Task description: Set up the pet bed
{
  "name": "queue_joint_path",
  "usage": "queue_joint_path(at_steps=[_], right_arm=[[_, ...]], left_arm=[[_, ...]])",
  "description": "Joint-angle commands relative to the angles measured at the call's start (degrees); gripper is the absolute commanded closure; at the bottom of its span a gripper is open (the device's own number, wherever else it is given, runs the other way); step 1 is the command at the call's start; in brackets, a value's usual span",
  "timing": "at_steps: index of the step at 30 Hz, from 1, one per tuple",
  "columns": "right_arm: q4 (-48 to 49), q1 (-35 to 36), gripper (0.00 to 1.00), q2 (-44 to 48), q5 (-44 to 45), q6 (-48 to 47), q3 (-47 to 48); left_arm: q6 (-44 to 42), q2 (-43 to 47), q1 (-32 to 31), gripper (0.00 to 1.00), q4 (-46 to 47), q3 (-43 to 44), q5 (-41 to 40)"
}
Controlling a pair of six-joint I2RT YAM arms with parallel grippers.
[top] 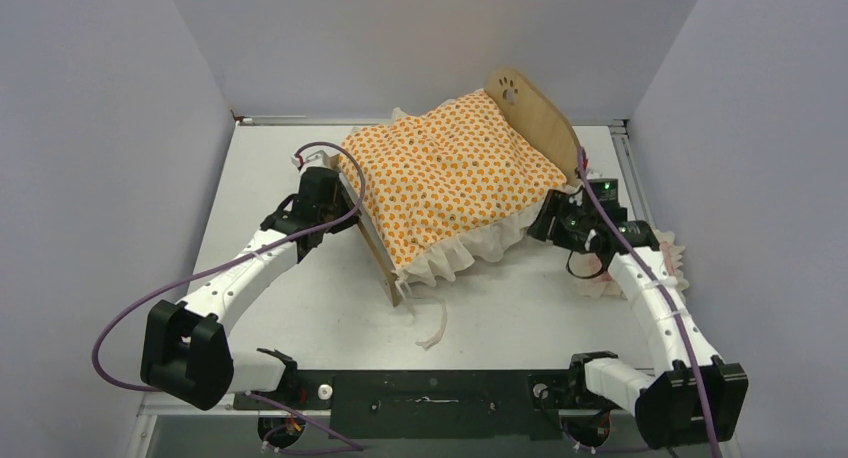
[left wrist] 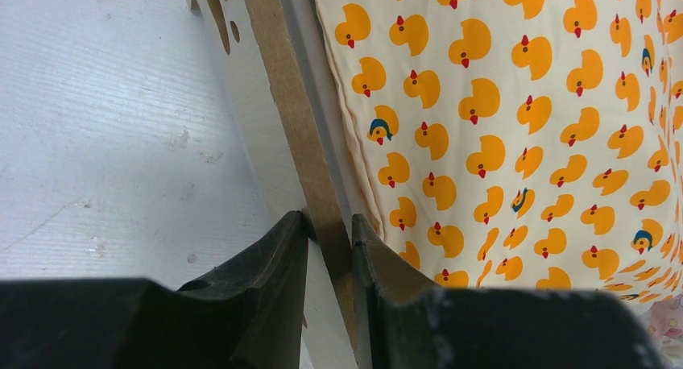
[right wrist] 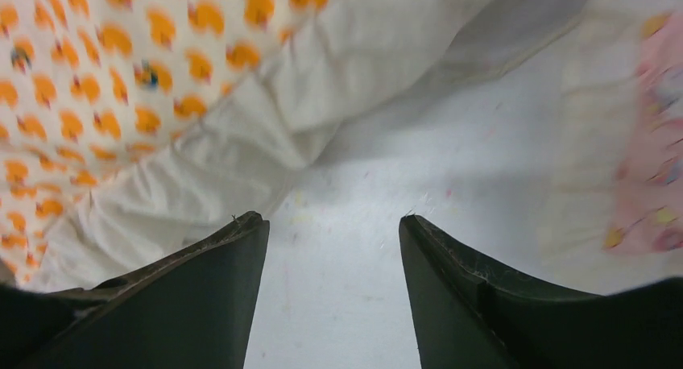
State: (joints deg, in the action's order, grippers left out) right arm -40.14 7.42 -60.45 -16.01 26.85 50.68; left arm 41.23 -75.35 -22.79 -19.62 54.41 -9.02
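The bed stands crooked, so my left gripper should next pull the end board of the bed back over the bare tabletop behind it, then release it.
The pet bed (top: 530, 113) stands mid-table, its plywood headboard with the paw cutout at the back right. The orange duck-print mattress (top: 450, 178) lies on it, the white ruffle hanging over the near right side. My left gripper (top: 335, 213) is at the bed's left end, shut on the edge of the plywood end board (left wrist: 290, 103), one finger on each face. The left wrist view shows the mattress (left wrist: 499, 127) just beyond that board. My right gripper (top: 548, 223) hovers low by the ruffle (right wrist: 242, 151), open, with only bare table between its fingers (right wrist: 209, 272).
A pink frilled pillow (top: 670, 263) lies on the table beneath my right arm, showing on both sides of it, seen too in the right wrist view. A loose white strip (top: 437, 328) trails from the ruffle. White walls close in three sides of the table (top: 300, 318).
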Motion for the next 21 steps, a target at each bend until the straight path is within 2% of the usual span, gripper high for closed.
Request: queue_joint_path(at_steps=[1,7,14,16,21], right_arm=[[6.52,-5.5,0.38,-6.15,9.64,-7.16,10.23],[15.73,-7.2,0.41,-18.14,14.68,-8.0,17.43],[24.6,-7.1,0.56,-28.68,13.92,-10.69,22.34],[25.77,-6.71,0.6,-31.26,12.53,-11.67,24.34],[30.22,-2.58,0.61,-37.23,7.07,-14.85,28.77]], left_arm=[[-1.94,-0.73,-0.69,1.0,-4.46,0.27,1.85],[-2.5,0.29,-0.77,1.0,-5.76,-0.31,2.43],[-2.66,4.62,-1.22,1.0,-9.07,-2.9,4.73],[-1.87,7.11,-2.55,1.0,-10.12,-4.63,5.12],[3.37,15.56,-9.54,1.0,-14.02,-9.79,3.95]])
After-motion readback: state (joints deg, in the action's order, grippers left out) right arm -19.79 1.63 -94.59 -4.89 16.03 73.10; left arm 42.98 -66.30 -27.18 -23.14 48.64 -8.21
